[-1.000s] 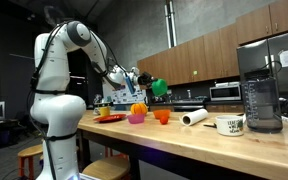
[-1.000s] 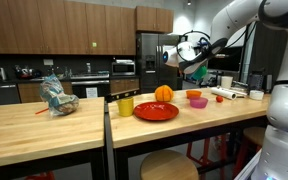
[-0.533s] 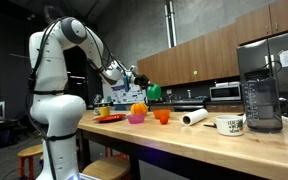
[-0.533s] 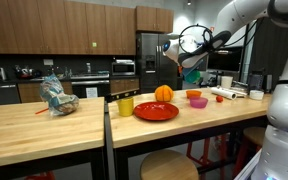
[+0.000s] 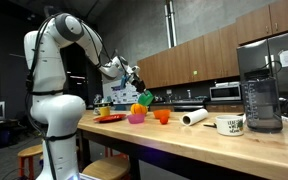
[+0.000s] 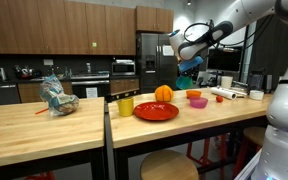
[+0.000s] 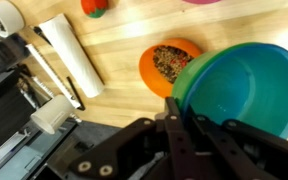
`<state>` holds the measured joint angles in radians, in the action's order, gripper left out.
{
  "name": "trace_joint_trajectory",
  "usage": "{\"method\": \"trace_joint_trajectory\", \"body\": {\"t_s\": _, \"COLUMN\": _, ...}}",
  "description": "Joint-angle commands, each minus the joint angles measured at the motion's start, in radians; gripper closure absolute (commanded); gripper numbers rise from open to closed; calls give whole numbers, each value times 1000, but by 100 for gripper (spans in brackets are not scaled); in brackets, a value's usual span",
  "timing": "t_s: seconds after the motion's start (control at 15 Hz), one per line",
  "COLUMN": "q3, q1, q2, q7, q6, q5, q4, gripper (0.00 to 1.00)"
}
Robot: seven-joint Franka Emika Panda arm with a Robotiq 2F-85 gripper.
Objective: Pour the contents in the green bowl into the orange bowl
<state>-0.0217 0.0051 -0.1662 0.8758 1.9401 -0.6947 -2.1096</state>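
My gripper turns next to level the green bowl, then brings it down onto the counter (image 5: pixel 149 118) (image 7: pixel 257 31) beside the magenta bowl.
My gripper (image 7: pixel 179 122) is shut on the rim of the green bowl (image 7: pixel 242 85) and holds it tilted in the air. The bowl's inside looks bare. Right beside it, below, the orange bowl (image 7: pixel 162 65) stands on the wooden counter with brownish bits in it. In both exterior views the gripper (image 5: pixel 136 87) (image 6: pixel 187 60) holds the green bowl (image 5: pixel 145 99) (image 6: pixel 184 84) above the counter. The orange bowl (image 5: pixel 161 116) (image 6: pixel 198 102) stands next to a magenta bowl (image 5: pixel 136 118) (image 6: pixel 193 95).
A yellow-orange ball (image 6: pixel 163 93) sits behind a red plate (image 6: pixel 156 112) beside a yellow cup (image 6: pixel 125 105). A paper roll (image 7: pixel 69 55) (image 5: pixel 194 117), a mug (image 5: pixel 230 125) and a tall dark jug (image 5: pixel 261 95) stand further along the counter. A bag (image 6: pixel 57 97) lies on the neighbouring counter.
My gripper has carried the green bowl lower and sideways along the counter, and the bowl has turned back towards upright.
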Motion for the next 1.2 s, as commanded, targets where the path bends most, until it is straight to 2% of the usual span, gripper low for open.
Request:
{"method": "trace_joint_trajectory", "body": {"t_s": 0.0, "q3": -22, "q1": -25, "q2": -28, "q7": -129, "q6": 83, "q5": 178, "q4": -38, "gripper": 98}}
{"method": "trace_joint_trajectory", "body": {"t_s": 0.27, "q3": -39, "q1": -53, "q2": -26, "q7": -262, "q6": 142, "q5": 382, "q4": -64, "gripper": 98}}
{"method": "trace_joint_trajectory", "body": {"t_s": 0.47, "q3": -48, "q1": -74, "q2": -23, "q7": -335, "q6": 157, "q5": 493, "q4": -85, "gripper": 98}}
{"method": "trace_joint_trajectory", "body": {"t_s": 0.8, "q3": -59, "q1": -103, "q2": -12, "q7": -403, "q6": 158, "q5": 603, "q4": -114, "gripper": 98}}
{"method": "trace_joint_trajectory", "body": {"t_s": 1.13, "q3": -64, "q1": -117, "q2": 7, "q7": -423, "q6": 162, "q5": 657, "q4": -134, "gripper": 98}}
